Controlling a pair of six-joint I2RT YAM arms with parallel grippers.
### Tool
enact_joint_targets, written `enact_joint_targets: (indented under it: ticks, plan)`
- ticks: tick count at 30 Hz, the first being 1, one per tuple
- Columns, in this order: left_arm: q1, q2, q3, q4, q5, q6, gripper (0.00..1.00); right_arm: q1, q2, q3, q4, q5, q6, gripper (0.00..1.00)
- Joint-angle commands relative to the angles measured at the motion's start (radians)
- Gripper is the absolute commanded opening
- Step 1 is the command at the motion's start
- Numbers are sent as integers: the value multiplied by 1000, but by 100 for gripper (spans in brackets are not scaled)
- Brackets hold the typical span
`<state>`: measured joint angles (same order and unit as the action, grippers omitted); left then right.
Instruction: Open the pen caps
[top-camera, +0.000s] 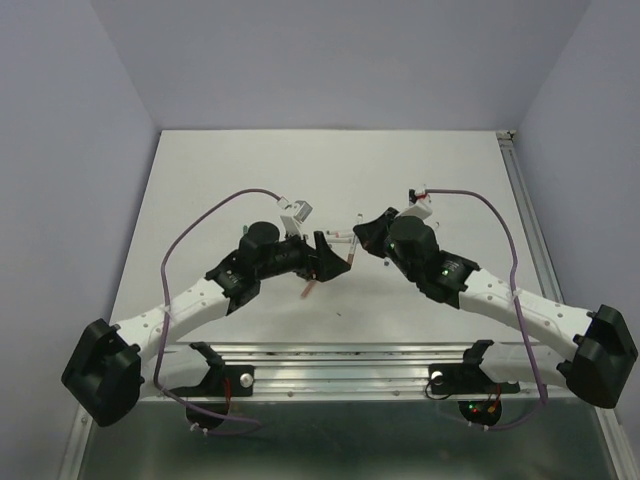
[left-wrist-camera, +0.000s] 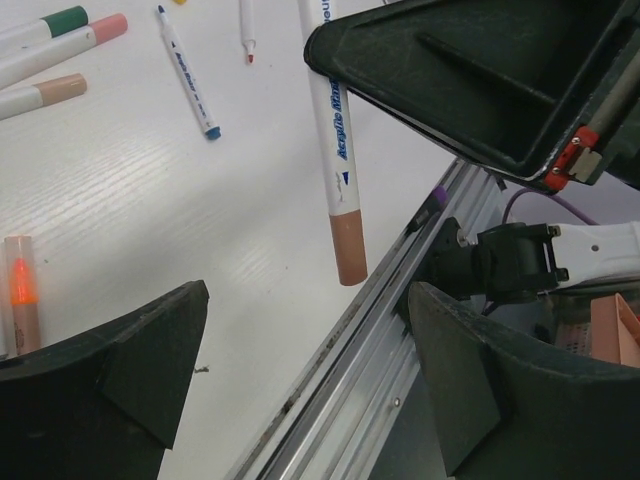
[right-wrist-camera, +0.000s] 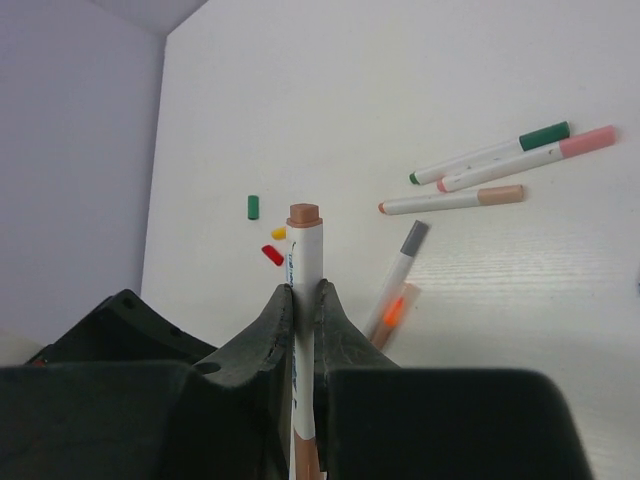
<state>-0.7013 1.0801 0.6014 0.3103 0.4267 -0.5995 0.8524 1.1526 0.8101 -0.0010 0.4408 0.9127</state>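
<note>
The table spot beside the blue pen lies below my right gripper, to the right in the top view, so I'll carry the brown pen down there and release it once my left gripper has pulled off its cap.
My right gripper (right-wrist-camera: 305, 290) is shut on a white pen (right-wrist-camera: 304, 250) and holds it above the table. In the left wrist view that pen (left-wrist-camera: 330, 130) hangs down with its tan cap (left-wrist-camera: 350, 245) on. My left gripper (left-wrist-camera: 308, 295) is open, and the cap's end sits just ahead of the gap between its fingers without touching them. Seen from above, the two grippers (top-camera: 330, 262) (top-camera: 362, 238) face each other over mid-table. Loose green (right-wrist-camera: 253, 206), yellow (right-wrist-camera: 279, 232) and red (right-wrist-camera: 272, 254) pen caps lie on the table.
Capped green (right-wrist-camera: 490, 152), pink (right-wrist-camera: 520, 160) and tan (right-wrist-camera: 450, 200) pens lie together. A grey pen (right-wrist-camera: 400, 265) and an orange one (right-wrist-camera: 393, 312) lie nearer. Uncapped blue (left-wrist-camera: 185, 70) and red-tipped (left-wrist-camera: 247, 30) pens rest nearby. An aluminium rail (left-wrist-camera: 380, 330) edges the table.
</note>
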Motion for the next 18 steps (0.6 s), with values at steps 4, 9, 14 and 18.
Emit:
enact_joint_targets:
  ticks: [4,9,14,18]
  plan:
    - [-46,90,87,79,-19,20,88,7,1,-8,-28,87,123,1]
    - [-61,130,113,85,-35,24,81,7,16,-2,-48,81,138,1]
    - [-67,182,143,85,-37,30,67,7,25,-2,-47,81,146,1]
    - [-73,208,158,87,-46,26,45,7,33,4,-51,113,156,1]
